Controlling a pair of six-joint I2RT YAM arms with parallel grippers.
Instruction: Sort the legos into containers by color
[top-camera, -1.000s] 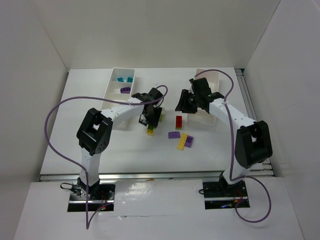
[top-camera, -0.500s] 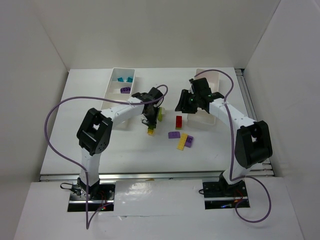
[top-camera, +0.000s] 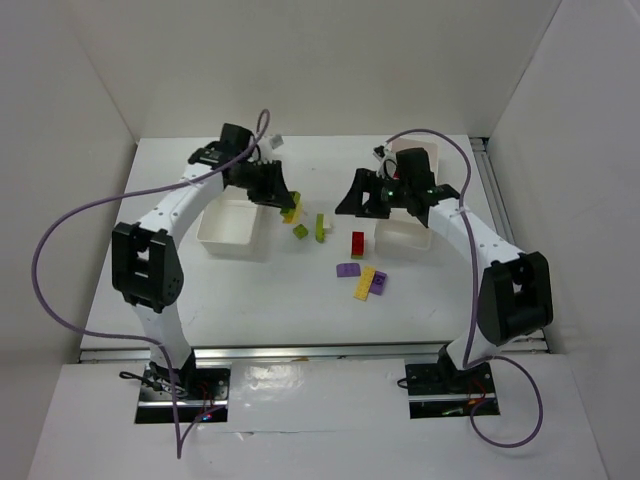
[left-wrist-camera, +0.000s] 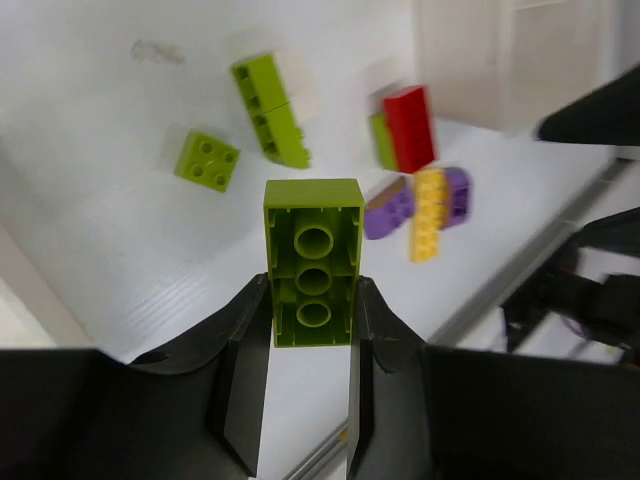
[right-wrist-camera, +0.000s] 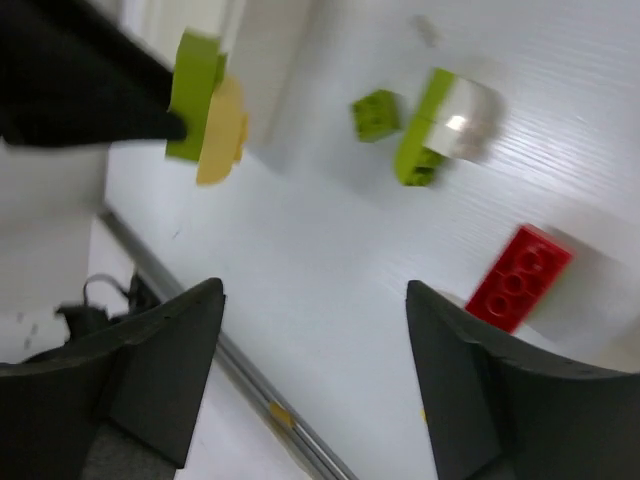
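Note:
My left gripper next takes the lime brick left in the top view, over the container's empty near part, to release it.
My left gripper (top-camera: 280, 198) (left-wrist-camera: 310, 290) is shut on a lime green lego brick (left-wrist-camera: 313, 262) (right-wrist-camera: 194, 95), held above the table by the right wall of the left container (top-camera: 215, 235). A yellow piece (right-wrist-camera: 222, 130) shows against that brick's side. My right gripper (top-camera: 350, 203) (right-wrist-camera: 312, 290) stands open with nothing in it, over the table left of the right container (top-camera: 400, 240). Loose on the table lie a small lime square (top-camera: 300, 231), a long lime brick (top-camera: 321, 227), a red brick (top-camera: 357, 244) (right-wrist-camera: 519, 279), a yellow strip (top-camera: 366, 282) and two purple pieces (top-camera: 348, 270).
The left arm covers the far part of the left container; the right arm covers much of the right one. A metal rail (top-camera: 300, 350) runs along the table's near edge. White walls enclose the table on three sides.
My left gripper has shut on the lime brick, lifted it and swung back and left toward the left container. My right gripper has opened and shifted slightly left.

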